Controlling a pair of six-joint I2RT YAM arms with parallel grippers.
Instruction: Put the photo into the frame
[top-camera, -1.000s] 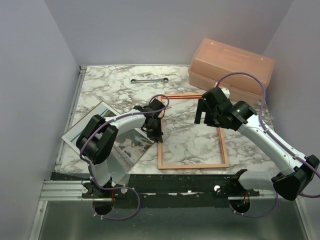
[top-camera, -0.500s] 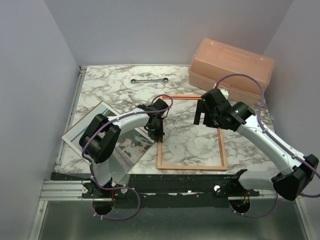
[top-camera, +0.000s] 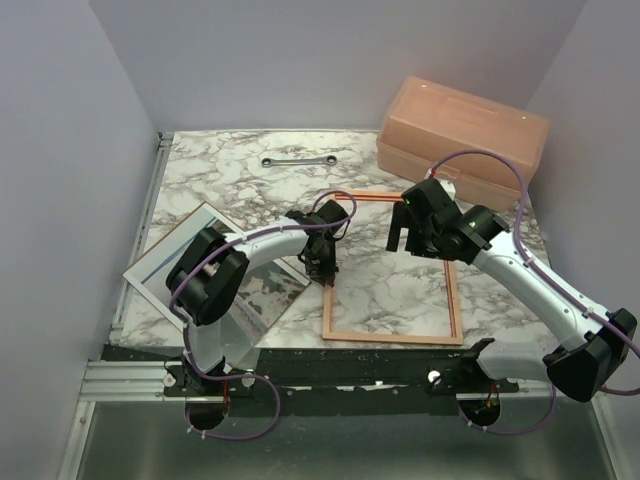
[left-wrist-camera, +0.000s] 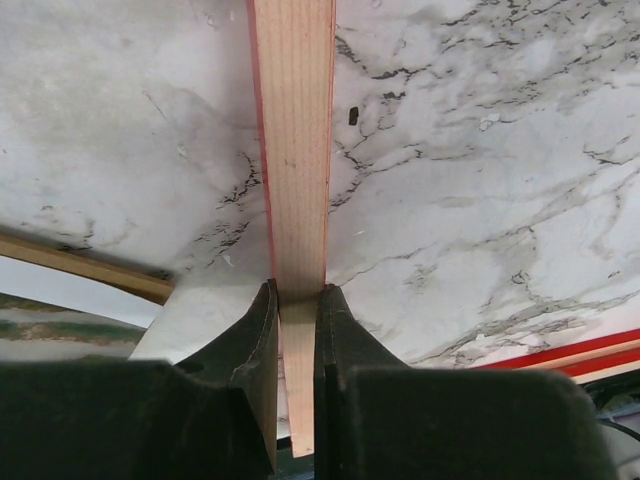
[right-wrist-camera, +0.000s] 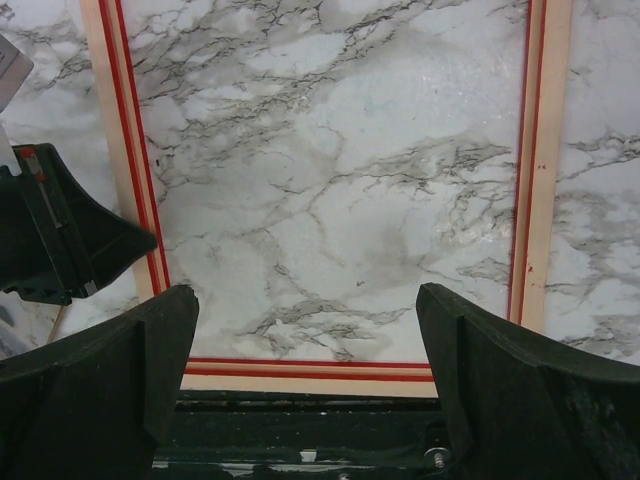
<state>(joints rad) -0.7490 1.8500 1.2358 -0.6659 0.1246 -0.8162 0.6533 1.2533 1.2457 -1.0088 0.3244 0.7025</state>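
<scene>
My right gripper is above the empty frame, not yet at the reflective sheet's near corner (top-camera: 246, 358), which overhangs the table and is to the left in the top view. It needs to swing back and down there next.
The frame (top-camera: 392, 338) lies flat on the marble table with its pale wood back up and red showing at its inner edges. My left gripper (top-camera: 325, 268) is shut on its left bar; in the left wrist view the fingers (left-wrist-camera: 297, 292) pinch the wood strip (left-wrist-camera: 293, 150). My right gripper (top-camera: 409, 236) hovers open over the frame's inside, and in the right wrist view its fingers (right-wrist-camera: 305, 300) stand wide apart above bare marble, with the frame's bars (right-wrist-camera: 535, 200) on both sides. The photo (top-camera: 168, 252), a white-edged grey-green print, lies at the left, partly under my left arm.
A pink plastic box (top-camera: 460, 125) stands at the back right, close to the frame's far corner. A metal wrench (top-camera: 298, 160) lies at the back middle. A reflective sheet (top-camera: 262, 297) lies by the photo. Walls close in left, right and behind.
My left gripper has slid a little to the right and slightly toward the front, still holding the left bar, and the frame has shifted with it. The right arm has hardly moved.
</scene>
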